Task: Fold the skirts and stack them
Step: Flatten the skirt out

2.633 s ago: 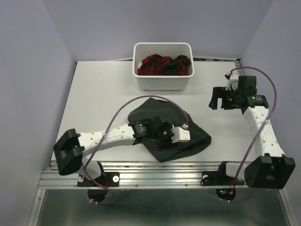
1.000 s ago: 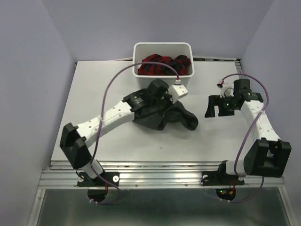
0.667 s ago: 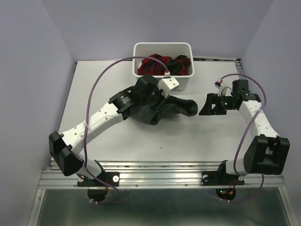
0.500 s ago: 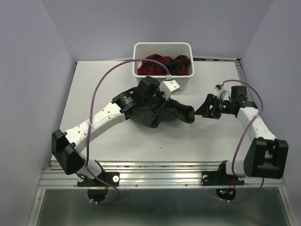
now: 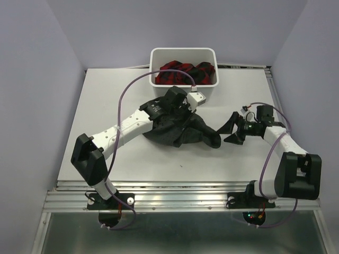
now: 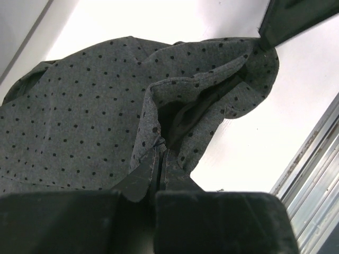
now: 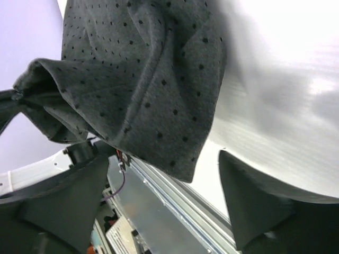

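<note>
My left gripper draws back and down toward bare table before the metal bar next, then releases the fold of the bunched skirt.
The dark grey dotted skirt lies bunched at mid-table. My left gripper is shut on a raised fold of it; in the left wrist view the gripper pinches the skirt between closed fingertips. My right gripper is open just right of the skirt's right corner. In the right wrist view that corner of the skirt hangs between the spread jaws of the right gripper, with neither finger touching it. The red-and-navy plaid skirt sits crumpled in the white tub.
The tub stands at the back centre of the white table. A metal rail runs along the near edge. Purple cables loop over both arms. Lilac walls close in the left, the right and the back.
The left gripper closed and pulled the grey skirt up and toward the tub. The right gripper swung left and toward the near edge, up to the skirt's right corner, its jaws still apart.
</note>
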Motion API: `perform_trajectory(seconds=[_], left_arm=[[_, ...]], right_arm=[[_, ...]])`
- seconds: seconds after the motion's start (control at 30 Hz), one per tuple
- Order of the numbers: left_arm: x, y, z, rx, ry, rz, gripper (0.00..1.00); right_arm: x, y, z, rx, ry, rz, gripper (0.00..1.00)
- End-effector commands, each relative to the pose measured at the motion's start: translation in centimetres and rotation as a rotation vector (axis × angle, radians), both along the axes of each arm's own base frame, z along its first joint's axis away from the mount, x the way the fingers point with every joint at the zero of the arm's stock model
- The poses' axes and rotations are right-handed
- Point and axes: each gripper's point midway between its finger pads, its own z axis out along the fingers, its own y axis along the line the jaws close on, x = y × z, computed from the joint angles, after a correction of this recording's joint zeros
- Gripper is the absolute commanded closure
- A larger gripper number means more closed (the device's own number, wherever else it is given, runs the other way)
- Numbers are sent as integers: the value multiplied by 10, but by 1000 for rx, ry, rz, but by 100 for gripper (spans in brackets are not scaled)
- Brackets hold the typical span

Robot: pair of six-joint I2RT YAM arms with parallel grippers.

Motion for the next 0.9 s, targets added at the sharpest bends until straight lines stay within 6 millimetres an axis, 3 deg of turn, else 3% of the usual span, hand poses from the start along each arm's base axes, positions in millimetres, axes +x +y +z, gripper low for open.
perform_trajectory(seconds=[0.0,0.1,0.33,0.4,0.43,0.47,0.53,0.57,0.6,0.7,0.73,0.87], left_arm=[[17,-13,49,-135,-73,24,100],[19,-14,52,-146,-73,29,100],[19,-9,43,-133,-55,34,100],[20,-10,45,-141,-58,34,100],[19,-9,44,-146,-52,32,100],[19,-9,45,-150,-50,29,100],[20,-4,44,-144,-42,33,100],[18,-3,41,-131,-39,10,100],[18,0,39,-118,-35,2,100],[10,15,20,-54,8,-48,100],[3,24,7,-13,45,-59,100],[-18,42,-15,34,63,-140,100]], right_arm=[[-1,-2,-3,8,16,-78,17],[1,0,-17,-14,33,-63,24],[7,17,-12,0,-9,-28,31],[4,22,-19,-29,-11,-18,39],[4,22,-24,-50,-8,-13,44],[4,23,-28,-68,-11,-1,58],[8,16,-37,-134,-46,24,76],[18,7,-36,-206,-72,14,94],[25,0,-37,-265,-111,30,99],[50,-21,-25,-412,-184,18,99],[56,-25,-18,-444,-227,27,99],[86,-37,8,-542,-353,44,99]])
